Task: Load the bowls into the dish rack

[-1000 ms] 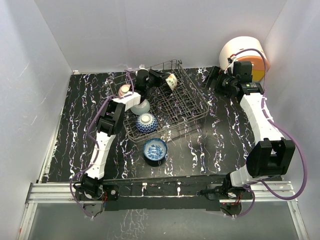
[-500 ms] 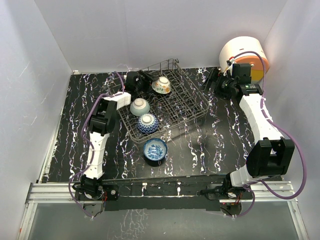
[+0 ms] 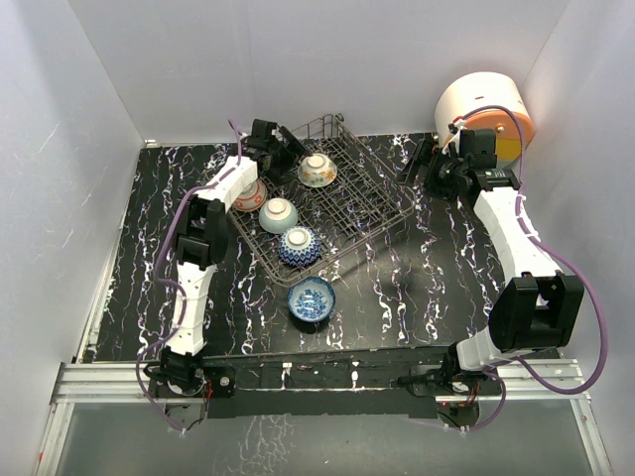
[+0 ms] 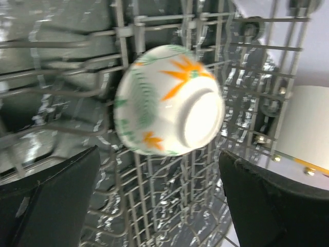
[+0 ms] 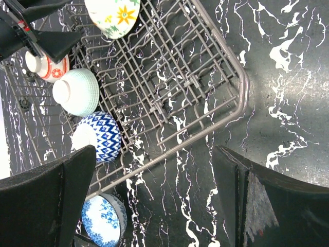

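Note:
My left gripper moves back past the zigzag bowl next and lowers over the upright bowl's rim, as only the blue-inside bowl stands outside the rack.
The dish rack stands on the black marbled table. A floral bowl rests tilted on its tines, foot showing. A grey-green bowl and a blue-white zigzag bowl sit upside down in the rack, and a red-patterned bowl lies at its left edge. A blue-inside bowl stands upright on the table in front. My left gripper hangs open just behind the floral bowl, apart from it, with nothing between its fingers. My right gripper is open and empty over the rack's right rim.
A round white-orange drawer unit stands at the far right corner, close behind my right arm. White walls enclose the table on three sides. The blue-inside bowl sits near the rack's front rim.
My left gripper opened and let go of the floral bowl, which now rests in the rack. The left arm drew back toward the far-left corner. The right arm stayed put.

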Motion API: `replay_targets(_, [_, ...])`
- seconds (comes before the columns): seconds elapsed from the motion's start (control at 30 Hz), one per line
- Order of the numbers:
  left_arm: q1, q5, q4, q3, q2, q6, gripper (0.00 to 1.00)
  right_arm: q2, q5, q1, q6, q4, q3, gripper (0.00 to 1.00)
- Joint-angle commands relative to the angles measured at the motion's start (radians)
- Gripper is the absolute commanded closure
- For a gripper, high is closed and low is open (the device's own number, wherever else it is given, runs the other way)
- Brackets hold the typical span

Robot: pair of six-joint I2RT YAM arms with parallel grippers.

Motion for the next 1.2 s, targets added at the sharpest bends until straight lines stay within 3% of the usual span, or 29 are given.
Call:
replay_targets(0.0, [0.013, -0.08, -0.258, 0.055, -0.085, 0.096, 0.03, -0.036, -0.008, -0.007, -0.005, 0.051, -0.005, 0.01])
replay_targets(0.3, [0.01, -0.07, -0.279, 0.049, -0.23, 0.228, 0.03, -0.056, -0.002, -0.007, 0.004, 0.047, -0.02, 0.01])
replay_targets(0.47, [-0.022, -0.005, -0.207, -0.147, -0.457, 0.356, 0.03, -0.062, 0.001, -0.007, 0.005, 0.049, -0.036, 0.01])
replay_targets(0.57, [-0.117, -0.032, -0.225, -0.3, -0.61, 0.469, 0.03, -0.059, 0.002, -0.007, 0.005, 0.049, -0.039, 0.01])
replay_targets(0.7, [-0.33, -0.154, -0.397, -0.401, -0.71, 0.727, 0.03, -0.064, 0.034, -0.007, -0.007, 0.041, -0.052, 0.01])
replay_targets(0.8, [-0.476, -0.219, -0.433, -0.49, -0.793, 0.84, 0.03, -0.07, 0.051, -0.007, -0.013, 0.04, -0.07, 0.01])
replay_targets(0.93, [-0.568, -0.186, -0.452, -0.581, -0.877, 0.844, 0.05, -0.069, 0.036, -0.007, 0.0, 0.043, -0.09, 0.01])
replay_targets(1.17, [-0.694, -0.264, -0.448, -0.785, -0.95, 0.812, 0.1, -0.082, 0.012, -0.007, 0.014, 0.051, -0.122, 0.01])
